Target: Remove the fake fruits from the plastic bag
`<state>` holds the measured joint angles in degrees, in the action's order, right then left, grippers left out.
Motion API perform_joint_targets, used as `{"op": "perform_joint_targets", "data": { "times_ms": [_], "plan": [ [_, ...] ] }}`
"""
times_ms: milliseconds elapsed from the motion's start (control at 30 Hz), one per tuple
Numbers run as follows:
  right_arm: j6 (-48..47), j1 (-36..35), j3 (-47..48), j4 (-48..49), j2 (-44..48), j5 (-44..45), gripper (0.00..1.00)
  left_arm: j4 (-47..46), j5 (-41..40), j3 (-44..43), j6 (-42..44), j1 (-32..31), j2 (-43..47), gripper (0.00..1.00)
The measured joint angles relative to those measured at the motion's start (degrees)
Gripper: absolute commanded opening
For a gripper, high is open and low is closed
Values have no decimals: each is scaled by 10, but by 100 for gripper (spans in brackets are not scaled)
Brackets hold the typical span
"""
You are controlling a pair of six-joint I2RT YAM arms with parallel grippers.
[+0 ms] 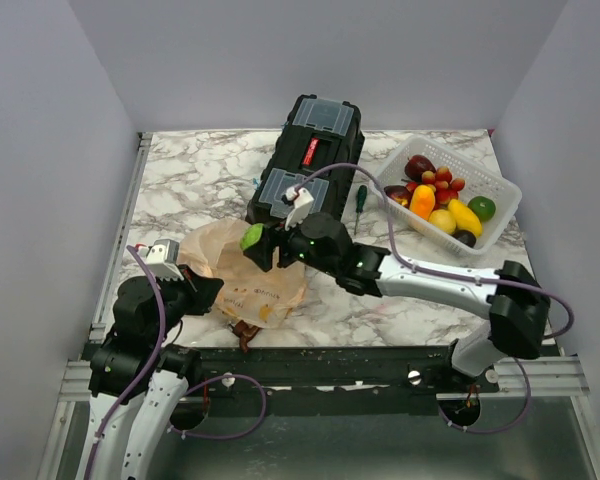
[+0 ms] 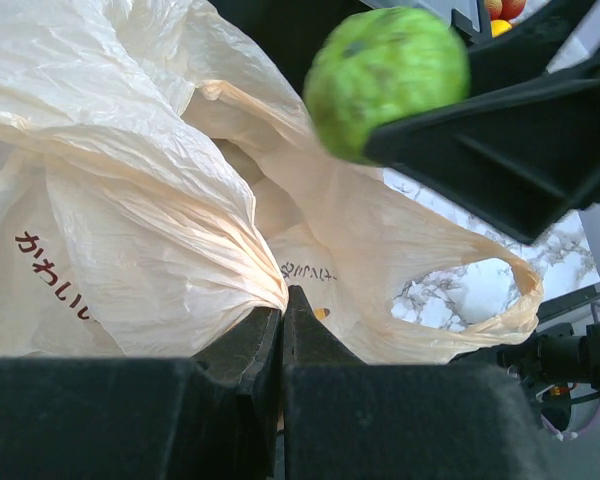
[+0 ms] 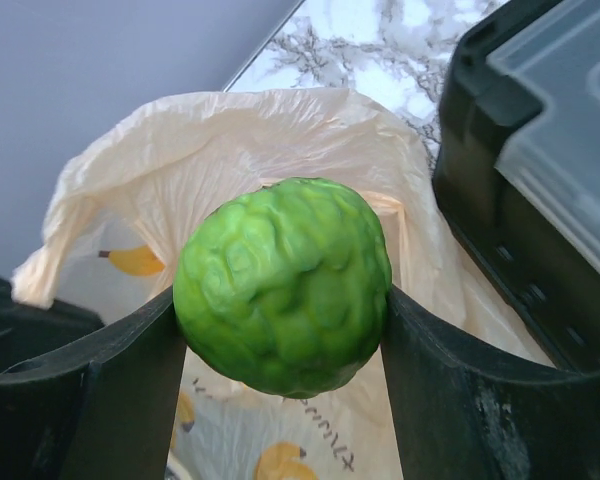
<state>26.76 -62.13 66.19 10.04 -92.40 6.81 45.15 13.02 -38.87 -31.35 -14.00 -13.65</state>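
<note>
My right gripper is to move right in the top view next, over the gap beside the white basket's red fruits, and let go there, since the basket holding fruits lies there.
The plastic bag (image 1: 242, 275) lies crumpled at the near left of the table, beige with orange print; it also shows in the left wrist view (image 2: 130, 200) and the right wrist view (image 3: 230, 130). My left gripper (image 1: 202, 285) is shut on a fold of the bag (image 2: 280, 300). My right gripper (image 1: 260, 243) is shut on a bumpy green fake fruit (image 1: 251, 238), held above the bag's mouth; the fruit fills the right wrist view (image 3: 282, 285) and shows in the left wrist view (image 2: 385, 80). Several other fake fruits (image 1: 440, 200) lie in the white basket.
A black toolbox (image 1: 305, 165) stands just behind the bag and the right gripper. A green-handled screwdriver (image 1: 360, 205) lies between the toolbox and the white lattice basket (image 1: 500, 225) at the right. A dark object (image 1: 245, 335) pokes out at the bag's near edge.
</note>
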Motion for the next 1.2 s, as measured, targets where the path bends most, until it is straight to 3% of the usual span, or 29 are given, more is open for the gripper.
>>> {"op": "perform_joint_targets", "data": {
  "times_ms": [400, 667, 800, 1000, 1200],
  "plan": [
    [-32, 37, -113, -31, 223, 144, 1, 0, 0, 0, -1, 0, 0, 0],
    [-43, 150, -141, -99, 327, 217, 1, 0, 0, 0, -2, 0, 7, 0],
    [-41, 234, -156, -127, 325, 222, 1, 0, 0, 0, -2, 0, 7, 0],
    [-37, 362, -139, -180, 248, 208, 1, 0, 0, 0, -2, 0, 7, 0],
    [-16, 519, -101, -222, 174, 139, 1, 0, 0, 0, -2, 0, 7, 0]
  ]
}}
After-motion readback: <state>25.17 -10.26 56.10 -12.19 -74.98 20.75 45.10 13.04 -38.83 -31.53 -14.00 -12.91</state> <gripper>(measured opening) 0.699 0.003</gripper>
